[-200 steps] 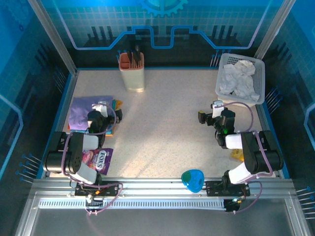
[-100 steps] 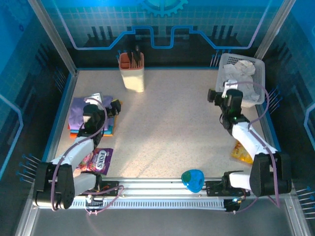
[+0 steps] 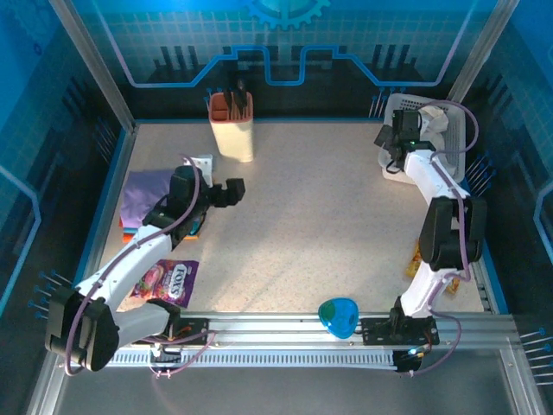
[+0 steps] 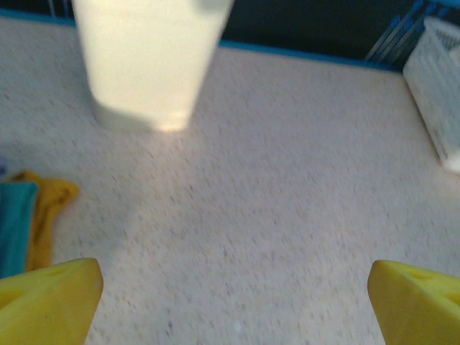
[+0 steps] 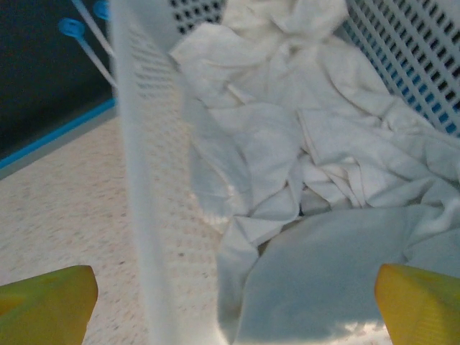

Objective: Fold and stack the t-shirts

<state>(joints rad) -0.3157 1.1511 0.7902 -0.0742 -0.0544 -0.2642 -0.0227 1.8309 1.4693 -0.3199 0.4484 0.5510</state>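
Note:
The white cloth bunches into a raised fold (image 5: pixel 264 215) beside the basket's side, so I should lower my open right gripper inside that side and close it on the fold.
A crumpled white t-shirt (image 3: pixel 432 121) (image 5: pixel 287 144) lies in the white perforated basket (image 3: pixel 458 151) at the back right. My right gripper (image 3: pixel 395 143) (image 5: pixel 233 302) hangs open over the basket's left wall (image 5: pixel 144 158), with the white cloth right below and ahead of it and nothing between its fingers. A folded lavender garment (image 3: pixel 143 194) tops a stack with an orange edge (image 3: pixel 127 227) at the left. My left gripper (image 3: pixel 232 192) (image 4: pixel 233 295) is open over bare tabletop, just right of that stack. Teal and yellow-orange cloth (image 4: pixel 39 223) show at the left wrist view's left edge.
A cream utensil holder (image 3: pixel 232 130) (image 4: pixel 147 57) stands at the back, left of centre. A shiny purple snack packet (image 3: pixel 168 281) lies near the left arm's base. A blue dish (image 3: pixel 339 316) sits at the front edge and a yellow packet (image 3: pixel 416 259) beside the right arm.
The right arm has stretched back and right, from mid-table to the basket. The left arm has left the folded stack, reaching right and slightly farther. Both grippers hold nothing.

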